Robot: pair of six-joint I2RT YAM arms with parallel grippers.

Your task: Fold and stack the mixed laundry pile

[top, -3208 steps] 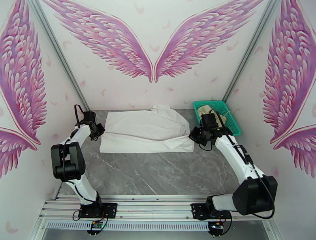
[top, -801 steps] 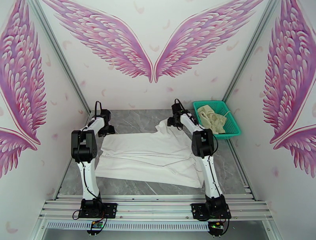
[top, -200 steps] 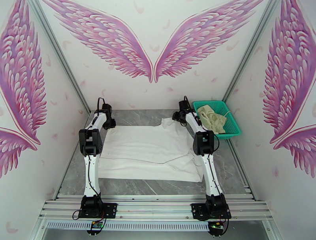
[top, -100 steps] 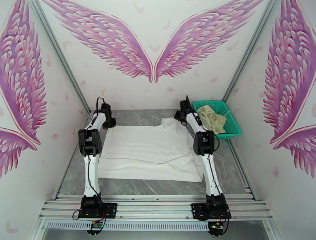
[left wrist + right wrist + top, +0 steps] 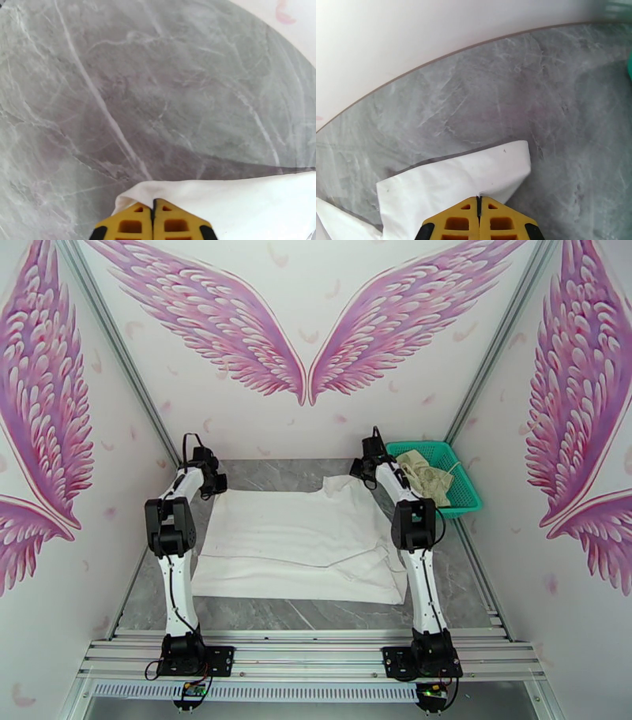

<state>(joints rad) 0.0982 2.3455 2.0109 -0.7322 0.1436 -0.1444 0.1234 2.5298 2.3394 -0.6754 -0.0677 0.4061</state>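
I hold both far corners of the shirt, so my left gripper will next pull its far corner back over the shirt's flat body, which lies back from it, and let go.
A large white shirt (image 5: 296, 540) lies spread on the grey marble table. My left gripper (image 5: 215, 486) is at its far left corner, and in the left wrist view its yellow jaws (image 5: 153, 205) are shut on the white cloth edge (image 5: 221, 197). My right gripper (image 5: 362, 470) is at the far right corner; its yellow jaws (image 5: 478, 203) are shut on a white flap of the shirt (image 5: 474, 177). A cream-beige garment (image 5: 425, 474) lies in the teal basket (image 5: 468, 493) at the back right.
Both arms reach far back, close to the rear wall (image 5: 308, 429). The basket stands just right of my right arm. Bare marble (image 5: 316, 615) runs along the near side, in front of the shirt. A metal rail (image 5: 308, 654) carries the arm bases.
Both grippers have closed on the shirt's far corners. The left gripper has shifted slightly left and back, and the shirt's far edge is drawn a little tauter.
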